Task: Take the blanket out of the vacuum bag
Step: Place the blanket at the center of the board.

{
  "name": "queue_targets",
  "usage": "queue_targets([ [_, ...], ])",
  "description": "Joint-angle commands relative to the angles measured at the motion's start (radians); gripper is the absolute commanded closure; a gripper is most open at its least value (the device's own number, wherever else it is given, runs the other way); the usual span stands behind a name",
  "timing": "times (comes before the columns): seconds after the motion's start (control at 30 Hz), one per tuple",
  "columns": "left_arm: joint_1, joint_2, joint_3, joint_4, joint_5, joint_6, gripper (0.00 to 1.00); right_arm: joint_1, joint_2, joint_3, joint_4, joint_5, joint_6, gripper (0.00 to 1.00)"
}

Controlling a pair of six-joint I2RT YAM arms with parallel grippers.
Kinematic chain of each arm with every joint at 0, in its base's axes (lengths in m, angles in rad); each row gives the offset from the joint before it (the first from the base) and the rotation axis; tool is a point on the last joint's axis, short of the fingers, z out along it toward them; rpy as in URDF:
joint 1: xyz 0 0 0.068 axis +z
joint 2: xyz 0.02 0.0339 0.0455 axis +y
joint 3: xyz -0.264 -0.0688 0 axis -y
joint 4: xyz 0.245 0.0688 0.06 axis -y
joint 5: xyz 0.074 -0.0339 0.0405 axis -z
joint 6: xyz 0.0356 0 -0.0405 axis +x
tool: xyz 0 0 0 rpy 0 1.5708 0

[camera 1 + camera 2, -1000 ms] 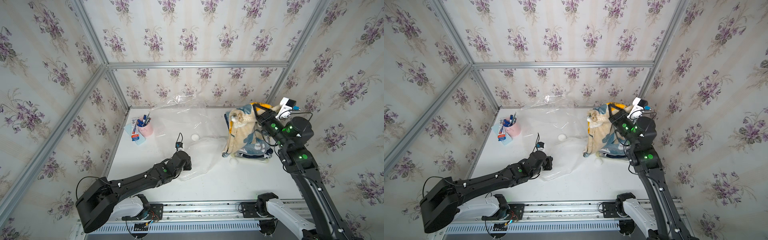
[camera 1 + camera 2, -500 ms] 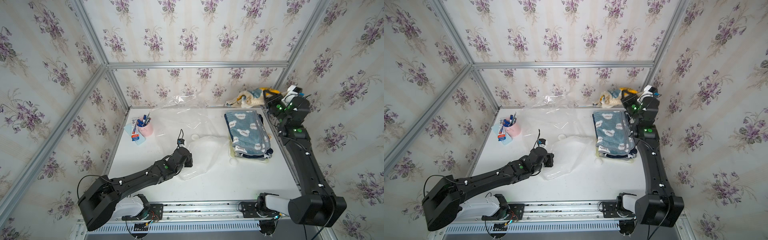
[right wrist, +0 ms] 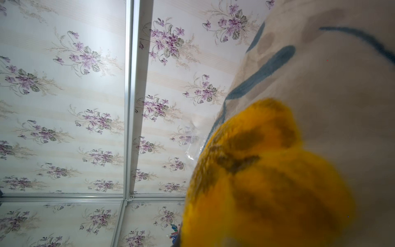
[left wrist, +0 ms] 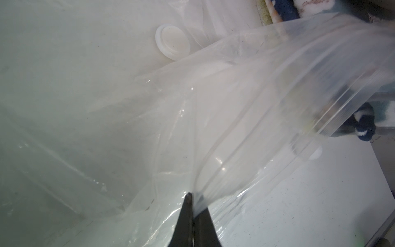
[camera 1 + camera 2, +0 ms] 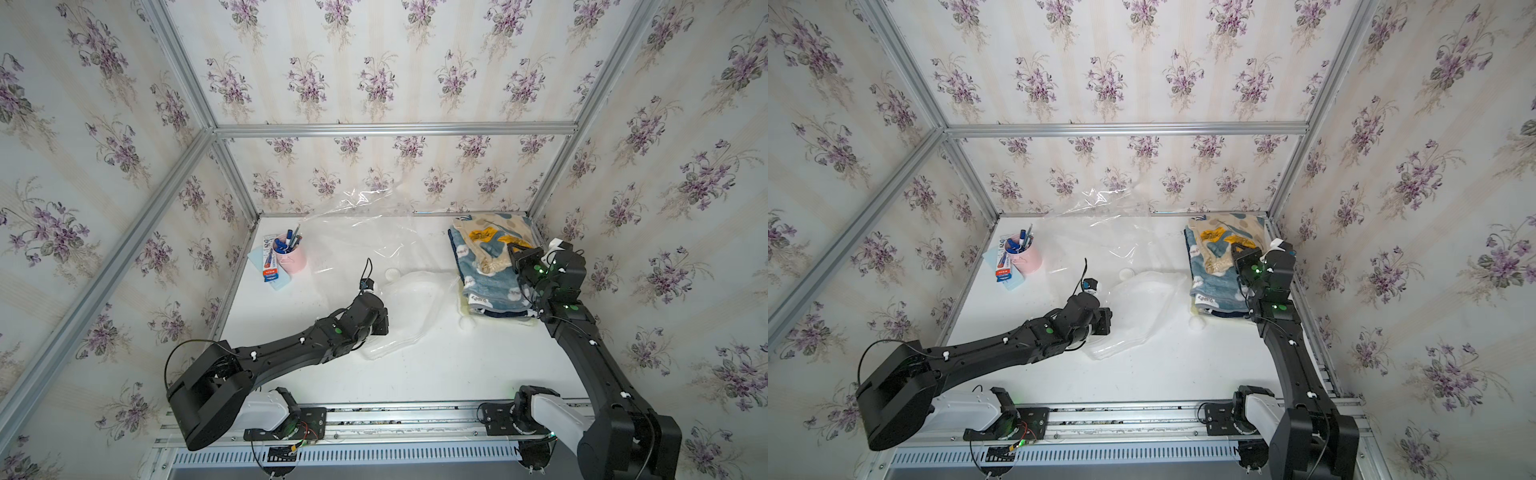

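Observation:
I need to pull my right gripper back over the blanket's blue near part and let go of the blanket there. That part of the blanket lies uncovered, back from the gripper.
The vacuum bag lies crumpled and clear across the table's middle, its round white valve facing up. My left gripper is shut on a bunched edge of the vacuum bag near its zip-seal strip. The blanket, blue with white patches on its near part, lies folded outside the bag at the back right. My right gripper sits at the edge of the blanket's beige top layer, shut on the cloth. In the right wrist view the beige layer covers the jaws.
A pink cup of pens stands on papers at the back left. A small white lump lies by the blanket's near corner. Papered walls with metal frame posts close in behind and beside the right arm.
The right arm carried the beige layer toward the back wall, then lowered it; the beige layer now lies flatter on the rest of the blanket. The left arm kept its grip on the bag and barely moved.

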Motion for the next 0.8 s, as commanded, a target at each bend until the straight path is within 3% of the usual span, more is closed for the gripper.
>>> queue_targets([
  [0.0, 0.001, -0.002, 0.009, 0.024, 0.01, -0.005, 1.0, 0.001, -0.001, 0.039, 0.01, -0.053, 0.004, 1.0],
  [0.3, 0.001, -0.029, -0.003, 0.004, 0.006, 0.016, 1.0, -0.019, -0.121, -0.083, -0.146, -0.096, -0.056, 1.0],
  [0.33, 0.001, -0.028, -0.006, 0.007, 0.007, 0.016, 1.0, -0.033, -0.133, -0.124, -0.149, -0.124, -0.066, 0.95],
  [0.47, 0.001, -0.018, -0.017, 0.024, 0.017, 0.018, 1.0, -0.12, -0.207, -0.203, -0.262, -0.168, -0.158, 0.61],
  [0.57, 0.002, -0.008, -0.019, 0.033, 0.018, 0.021, 1.0, -0.158, -0.266, -0.19, -0.362, -0.202, -0.246, 0.45],
  [0.77, 0.001, -0.009, -0.022, 0.042, 0.018, 0.029, 1.0, -0.158, -0.374, -0.099, -0.618, -0.199, -0.406, 0.4],
])
